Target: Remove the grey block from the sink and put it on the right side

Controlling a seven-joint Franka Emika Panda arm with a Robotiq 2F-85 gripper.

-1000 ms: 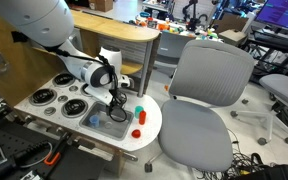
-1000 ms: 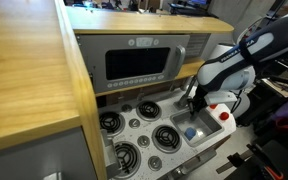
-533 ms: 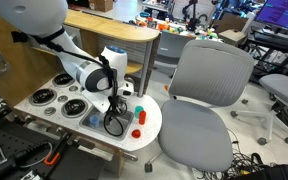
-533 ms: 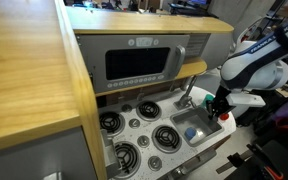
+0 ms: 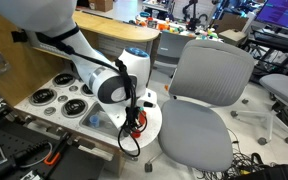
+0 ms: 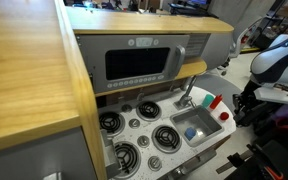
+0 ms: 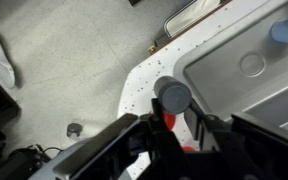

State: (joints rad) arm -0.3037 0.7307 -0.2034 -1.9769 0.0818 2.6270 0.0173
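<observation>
I need to lower my gripper toward the bare speckled counter end (image 7: 145, 84) next and let go of the grey block (image 7: 171, 97), because that spot is below, beside the sink's corner.
In the wrist view the grey block (image 7: 171, 97), a round grey piece, sits between my gripper's (image 7: 174, 125) two fingers, and the gripper is shut on it. It hangs over the white speckled counter's rounded right end (image 7: 144, 75), beside the sink (image 7: 246, 68). Red toy pieces show under the fingers. In both exterior views the gripper (image 5: 134, 122) (image 6: 244, 106) is at the counter's right end, away from the sink (image 6: 189, 122). The block itself is hidden there.
A blue piece (image 6: 191, 131) lies in the sink. Red and green pieces (image 6: 214, 102) stand on the counter right of it. Stove burners (image 6: 134, 140) and a toy microwave (image 6: 139, 62) are to the left. A grey office chair (image 5: 209, 100) stands close by.
The gripper has risen out of the sink and swung to the counter's right end with the grey block in it.
</observation>
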